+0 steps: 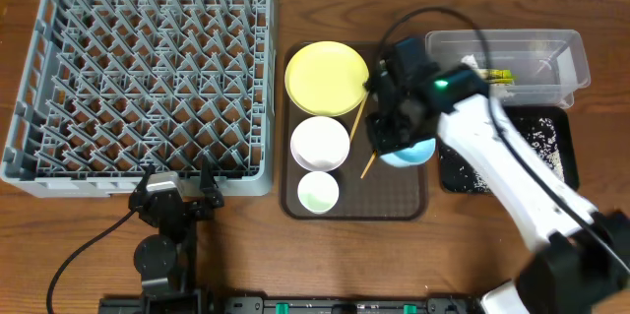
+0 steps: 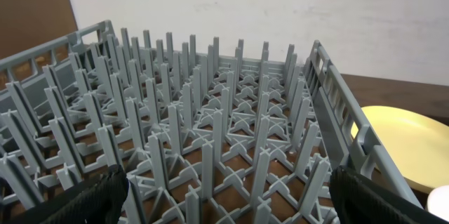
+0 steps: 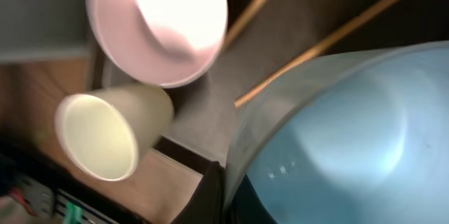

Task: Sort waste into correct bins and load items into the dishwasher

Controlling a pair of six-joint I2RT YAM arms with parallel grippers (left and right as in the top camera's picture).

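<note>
The robot should move its right gripper down and back next and release the pale blue bowl (image 1: 411,153) on the near part of the tray, because that spot beside the small white cup is empty.
My right gripper (image 1: 389,137) is shut on the rim of the pale blue bowl (image 1: 411,153) over the right part of the brown tray (image 1: 394,201). In the right wrist view two fingers (image 3: 224,196) pinch the bowl's rim (image 3: 351,133). The yellow plate (image 1: 325,76), white bowl (image 1: 320,142) and small white cup (image 1: 318,193) stand in a column on the tray's left. Two chopsticks (image 1: 359,117) lie beside them. The grey dish rack (image 1: 148,68) is at the left. My left gripper (image 1: 177,196) is open and empty at its front edge.
The clear tub (image 1: 551,48) at the back right holds the green-and-yellow wrapper (image 1: 497,76). The black tray (image 1: 551,147) in front of it holds loose rice grains. My right arm reaches across both. The left wrist view shows the rack's pegs (image 2: 210,112) and the plate (image 2: 407,140).
</note>
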